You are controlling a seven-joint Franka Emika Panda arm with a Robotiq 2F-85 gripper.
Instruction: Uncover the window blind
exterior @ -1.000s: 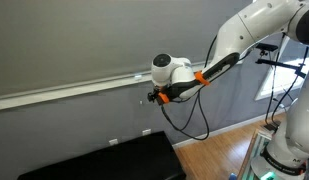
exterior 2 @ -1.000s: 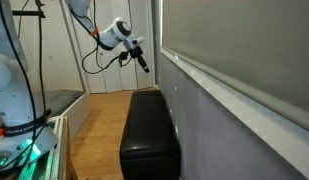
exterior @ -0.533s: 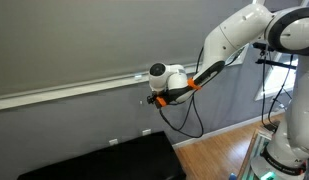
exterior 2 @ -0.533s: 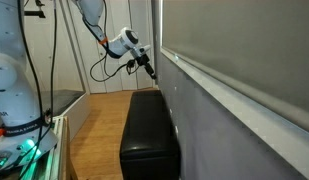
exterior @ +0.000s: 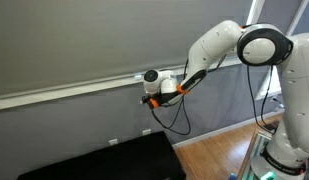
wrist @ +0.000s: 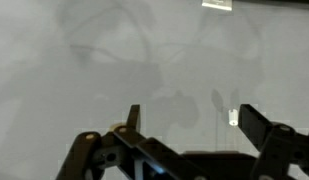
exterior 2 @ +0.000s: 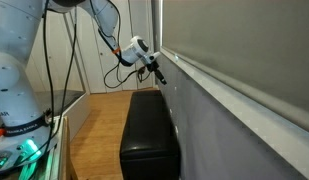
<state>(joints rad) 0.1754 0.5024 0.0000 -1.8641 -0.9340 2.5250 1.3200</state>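
Observation:
The small white pull hangs beside one gripper finger, so my gripper next shifts toward the right in the wrist view and closer to the wall around it.
The window blind is a wide plain grey shade over the upper wall, also seen in the exterior view from the side. Its thin pale bottom rail runs across the wall. My gripper is still a little short of the wall, lower than the rail and partway along it, as both exterior views show. In the wrist view the gripper is open and empty, facing a flat grey surface. A small white pull hangs on a thin cord just inside the right finger.
A black padded bench stands against the darker grey wall below the rail, and shows in the side exterior view too. Cables loop under my arm. Wooden floor lies beside the bench.
My arm has reached toward the wall. The gripper moved down and closer to the wall.

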